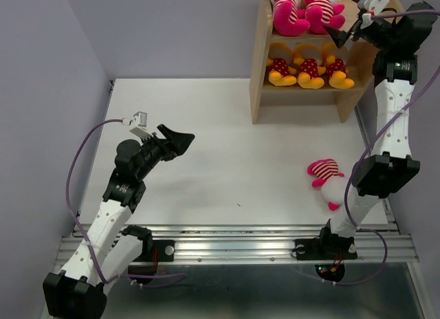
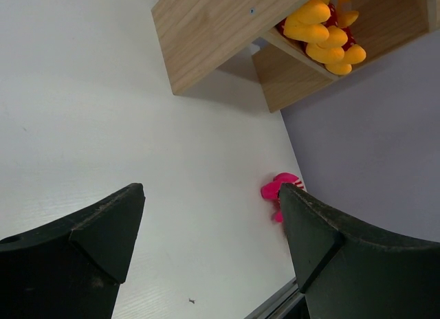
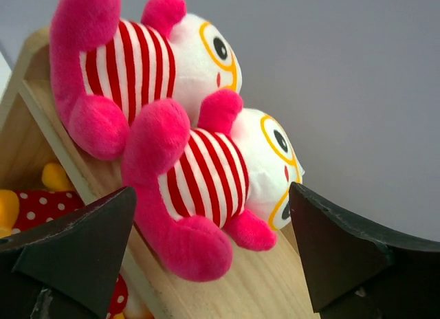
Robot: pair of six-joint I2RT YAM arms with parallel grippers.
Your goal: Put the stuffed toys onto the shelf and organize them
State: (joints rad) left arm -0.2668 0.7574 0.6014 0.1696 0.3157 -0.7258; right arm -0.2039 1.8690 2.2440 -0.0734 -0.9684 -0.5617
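Observation:
Next, my right gripper backs away from the upper level of the shelf, tilts downward and lowers onto the striped body of the table toy [image 1: 326, 169], the only one still unshelved.
The wooden shelf [image 1: 258, 78] stands at the back right. Two pink striped toys [image 1: 306, 9] sit on its upper tier and three yellow toys in red dotted outfits [image 1: 309, 70] on the lower tier. A third pink striped toy [image 1: 328, 181] lies on the table by the right arm; it also shows in the left wrist view [image 2: 276, 188]. My right gripper [image 1: 342, 34] is open and empty just in front of the upper tier, next to the nearer striped toy [image 3: 206, 174]. My left gripper [image 1: 180, 140] is open and empty above the table's left half.
The shelf's side panel [image 2: 213, 30] and the yellow toys [image 2: 326, 34] show in the left wrist view. A grey wall [image 1: 41, 71] runs along the left. A metal rail [image 1: 234, 243] borders the table's near edge.

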